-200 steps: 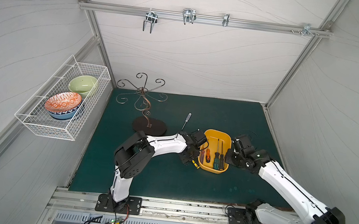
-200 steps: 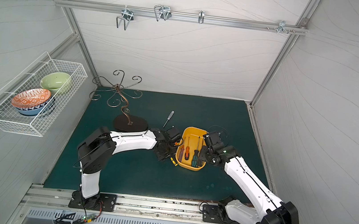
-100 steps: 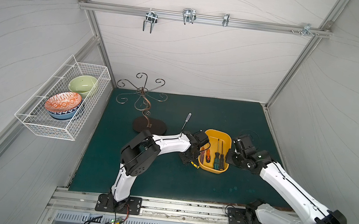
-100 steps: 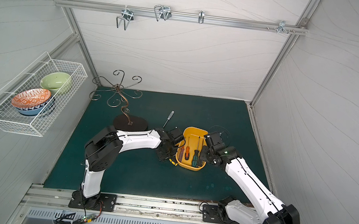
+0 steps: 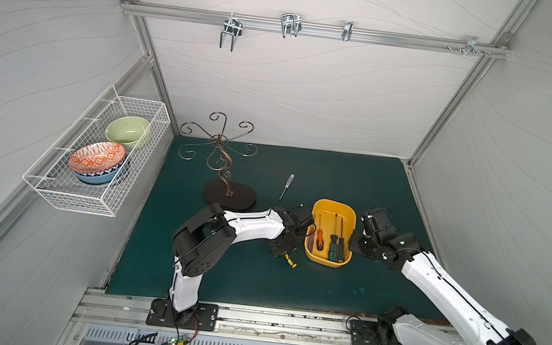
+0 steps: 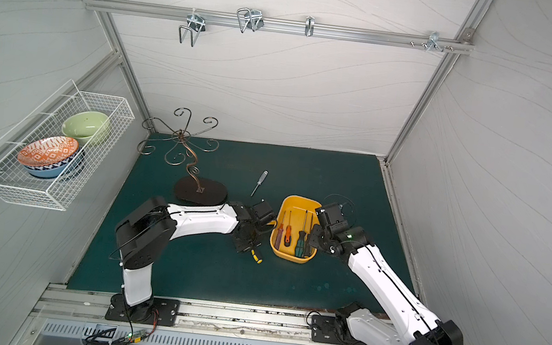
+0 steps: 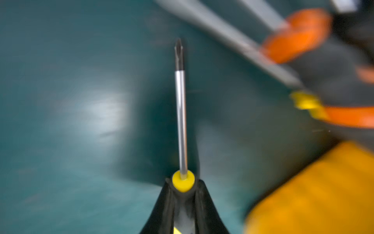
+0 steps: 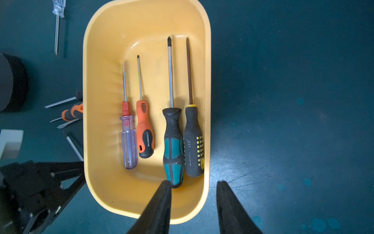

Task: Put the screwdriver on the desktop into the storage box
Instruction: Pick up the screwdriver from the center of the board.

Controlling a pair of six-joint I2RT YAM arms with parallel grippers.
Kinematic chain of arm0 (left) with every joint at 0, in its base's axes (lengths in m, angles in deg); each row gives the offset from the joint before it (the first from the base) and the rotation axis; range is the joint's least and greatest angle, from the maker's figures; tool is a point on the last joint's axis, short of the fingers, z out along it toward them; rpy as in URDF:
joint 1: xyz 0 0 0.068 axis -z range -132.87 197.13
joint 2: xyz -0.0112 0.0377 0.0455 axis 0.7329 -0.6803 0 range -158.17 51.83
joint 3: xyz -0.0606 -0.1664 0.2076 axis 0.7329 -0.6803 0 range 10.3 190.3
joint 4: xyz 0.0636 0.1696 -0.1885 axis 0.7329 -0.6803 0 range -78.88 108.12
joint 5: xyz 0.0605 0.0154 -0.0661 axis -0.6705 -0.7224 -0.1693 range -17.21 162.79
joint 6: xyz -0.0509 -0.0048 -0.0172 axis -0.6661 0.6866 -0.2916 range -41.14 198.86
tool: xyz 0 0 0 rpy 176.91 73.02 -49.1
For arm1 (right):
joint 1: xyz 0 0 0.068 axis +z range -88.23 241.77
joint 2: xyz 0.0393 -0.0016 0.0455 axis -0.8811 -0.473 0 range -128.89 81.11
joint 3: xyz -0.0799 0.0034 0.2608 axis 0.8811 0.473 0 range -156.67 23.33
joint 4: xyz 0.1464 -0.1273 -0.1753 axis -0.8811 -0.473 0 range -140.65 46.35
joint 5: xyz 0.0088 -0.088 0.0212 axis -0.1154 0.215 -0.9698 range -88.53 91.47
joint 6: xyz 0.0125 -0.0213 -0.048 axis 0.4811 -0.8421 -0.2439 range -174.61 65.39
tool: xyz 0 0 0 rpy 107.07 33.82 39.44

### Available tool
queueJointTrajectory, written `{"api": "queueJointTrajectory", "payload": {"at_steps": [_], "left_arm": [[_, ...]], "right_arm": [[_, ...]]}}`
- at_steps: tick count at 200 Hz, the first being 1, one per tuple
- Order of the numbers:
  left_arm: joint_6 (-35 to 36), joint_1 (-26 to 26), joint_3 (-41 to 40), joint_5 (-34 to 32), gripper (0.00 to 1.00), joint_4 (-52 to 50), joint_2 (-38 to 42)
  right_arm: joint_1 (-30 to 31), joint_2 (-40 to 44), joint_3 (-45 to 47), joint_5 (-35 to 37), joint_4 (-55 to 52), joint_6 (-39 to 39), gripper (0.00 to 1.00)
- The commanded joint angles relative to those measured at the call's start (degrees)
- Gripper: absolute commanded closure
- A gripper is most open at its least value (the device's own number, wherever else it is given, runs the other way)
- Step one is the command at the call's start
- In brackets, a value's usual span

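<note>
Orange and teal screwdriver handles leave bare room inside the storage box, so my left gripper next needs to lift over the storage box's rim, lower and release the screwdriver.
My left gripper [image 7: 183, 182] is shut on a black screwdriver with a yellow collar [image 7: 180, 111]; its steel shaft points away over the desktop [image 5: 338, 174]. In both top views the handle's end [image 5: 290, 262] [image 6: 257, 257] sticks out of the left gripper [image 5: 281, 249], just left of the storage box [image 5: 335, 205] [image 8: 87, 101]. Several screwdrivers lie side by side in the yellow box. My right gripper [image 8: 194, 186] [image 5: 353, 242] is open, its fingers either side of the box's near right rim. A clear-handled screwdriver [image 5: 286, 186] [image 8: 57, 20] lies behind the box.
An orange-handled screwdriver [image 8: 72, 112] and loose steel shafts lie on the desktop against the box's left wall. A copper hook stand [image 5: 229, 194] on a dark oval base is at back left. A white wire basket [image 5: 97, 158] with bowls hangs on the left wall.
My left gripper has closed on the black-and-yellow screwdriver and the left arm's elbow has swung. The right gripper has stayed at the box's corner.
</note>
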Motion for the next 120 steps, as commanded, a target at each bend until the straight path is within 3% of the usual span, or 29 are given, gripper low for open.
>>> {"api": "queueJointTrajectory", "payload": {"at_steps": [1,41,62,94,120], "left_arm": [[3.49,0.28,-2.63,-2.78,1.00,-2.70,6.76],[9.14,0.80,-5.06,-7.83,1.00,-3.13,18.81],[17.29,1.13,-2.85,-7.46,1.00,0.41,21.67],[31.77,1.29,10.03,-0.91,1.00,-0.56,15.44],[37.62,1.34,18.92,5.29,1.00,-1.85,7.84]], "right_arm": [[-0.44,1.38,-0.50,0.78,-1.57,-0.17,0.60],[-0.73,3.21,-0.84,1.65,-2.30,-0.05,0.60],[-0.81,4.53,-1.30,2.61,-3.32,0.05,0.60],[-1.55,6.97,-2.17,4.91,-6.28,-0.03,0.60],[-2.30,10.26,-2.69,6.73,-9.32,0.16,0.60]]}}
